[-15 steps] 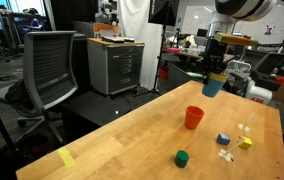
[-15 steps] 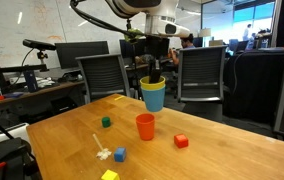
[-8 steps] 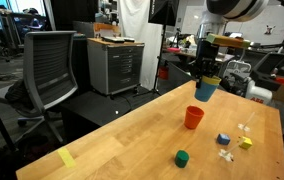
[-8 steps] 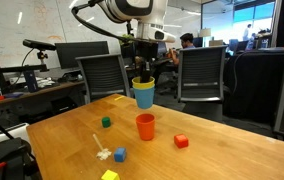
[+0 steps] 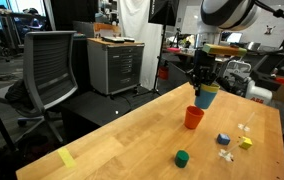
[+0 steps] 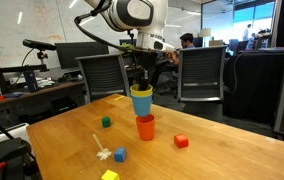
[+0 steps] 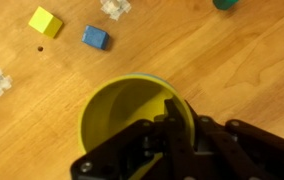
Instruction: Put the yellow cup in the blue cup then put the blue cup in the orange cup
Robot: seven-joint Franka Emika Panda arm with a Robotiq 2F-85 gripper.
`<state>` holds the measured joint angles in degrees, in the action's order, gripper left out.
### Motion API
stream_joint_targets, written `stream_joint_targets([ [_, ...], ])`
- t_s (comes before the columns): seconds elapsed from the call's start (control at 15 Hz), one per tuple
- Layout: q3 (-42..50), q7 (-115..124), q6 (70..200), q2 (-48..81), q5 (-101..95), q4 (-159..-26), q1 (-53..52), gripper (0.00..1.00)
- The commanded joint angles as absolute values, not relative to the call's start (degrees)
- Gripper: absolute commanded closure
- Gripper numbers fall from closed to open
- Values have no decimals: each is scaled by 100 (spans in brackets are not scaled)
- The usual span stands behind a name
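The nested cups hang above and a little off the orange cup's opening [image 5: 193, 109], so next I need to move my gripper over that opening, lower my gripper and let go of the yellow cup's rim.
My gripper [image 6: 142, 80] is shut on the rim of the yellow cup [image 6: 142, 90], which sits nested in the blue cup [image 6: 142, 103]. I hold both in the air just above the orange cup [image 6: 145, 127], which stands upright on the wooden table [image 6: 212, 150]. In an exterior view the blue cup [image 5: 207, 96] hangs just above and behind the orange cup [image 5: 193, 118]. The wrist view looks down into the yellow cup [image 7: 132, 115], with one finger inside the rim [image 7: 167, 135]. The orange cup is hidden there.
Small blocks lie on the table: green [image 6: 106, 122], red [image 6: 181, 141], blue [image 6: 120, 154], yellow [image 6: 109, 175] and a white piece [image 6: 102, 153]. In the wrist view a yellow block [image 7: 45, 21] and blue block [image 7: 95, 38] show. Office chairs [image 6: 107, 75] stand behind the table.
My gripper has carried the nested yellow and blue cups sideways and downward, from beyond the orange cup to just above it.
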<state>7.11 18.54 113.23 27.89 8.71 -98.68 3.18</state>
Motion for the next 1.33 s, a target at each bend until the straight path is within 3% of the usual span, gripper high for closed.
stream_joint_targets([
  [0.0,705,1930,11193,2966,720,-9739,317,98],
  [1.27,572,1694,11554,3094,816,-9722,353,98],
])
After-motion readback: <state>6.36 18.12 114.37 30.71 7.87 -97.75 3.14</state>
